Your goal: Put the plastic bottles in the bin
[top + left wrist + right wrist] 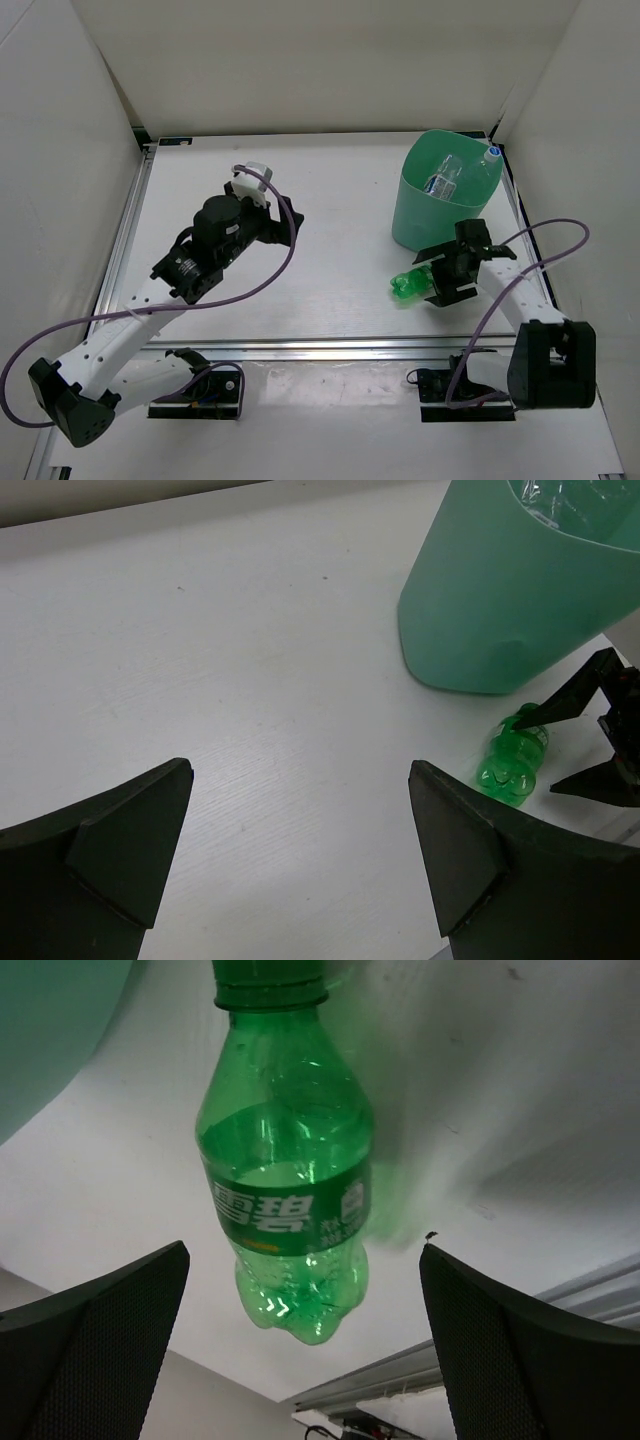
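My right gripper will next go down a little onto the green bottle's label (428, 277) (293, 1215) and close across it, because the open fingers are around the green bottle with gaps on both sides.
The mint-green bin (420, 215) stands at the back right and holds clear bottles (468, 172), one with a blue cap. It also shows in the left wrist view (490, 600). A green bottle (409, 286) lies on its side on the table just in front of the bin. My right gripper (433, 277) is open, its jaws on either side of the bottle's end without closing on it. In the right wrist view the green bottle (288, 1180) lies with its base between my open right gripper (304, 1250). My left gripper (272, 218) is open and empty over the table's middle.
White walls enclose the table on the left, back and right. A metal rail (330, 348) runs along the near edge. The left wrist view shows my open left gripper (300, 770) over bare table, with the green bottle (512, 765) and the right gripper's fingers (575, 698) beyond.
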